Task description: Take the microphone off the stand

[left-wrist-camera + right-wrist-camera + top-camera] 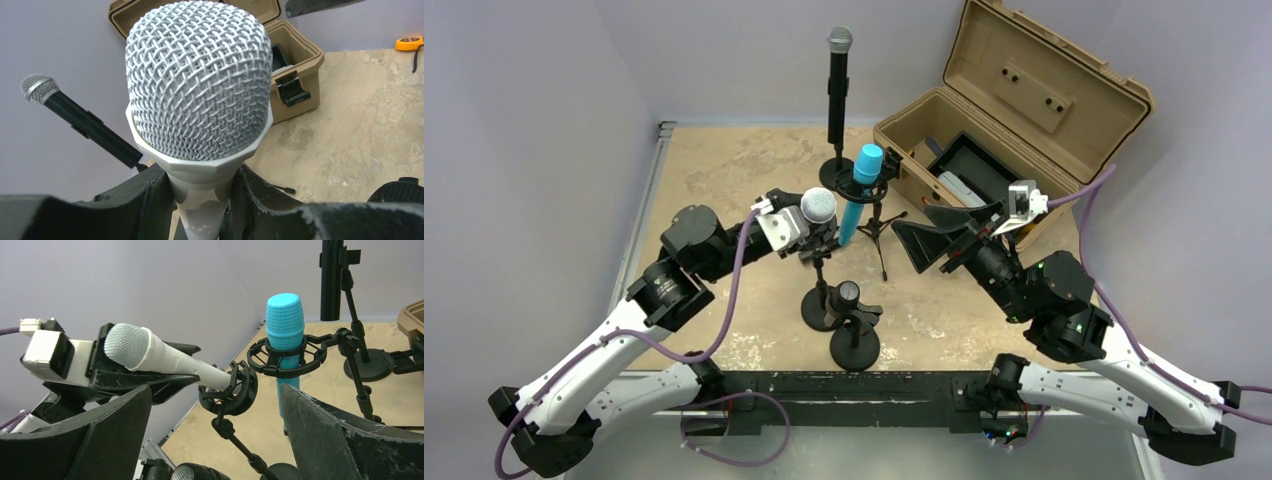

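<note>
My left gripper will next leave the stand's ring, to the left in the top view and down to the bare tabletop, clear for letting the microphone go.
A white microphone (819, 205) with a silver mesh head lies tilted, its tail end in the black shock mount ring (232, 390) of a small black stand (821, 280). My left gripper (809, 235) is shut on the microphone's body just below the head; in the left wrist view the mesh head (200, 80) fills the frame above the gripper (202, 200). The right wrist view shows the microphone (160, 357) held by the left gripper. My right gripper (934, 235) is open and empty, to the right of the stand, with its fingers (110, 435) wide apart.
A blue microphone (861, 190) sits in its own shock mount behind. A tall black microphone (837, 85) stands at the back. A short black microphone (848, 295) sits on a round-base stand (855, 348) in front. An open tan case (1014, 110) stands at the back right.
</note>
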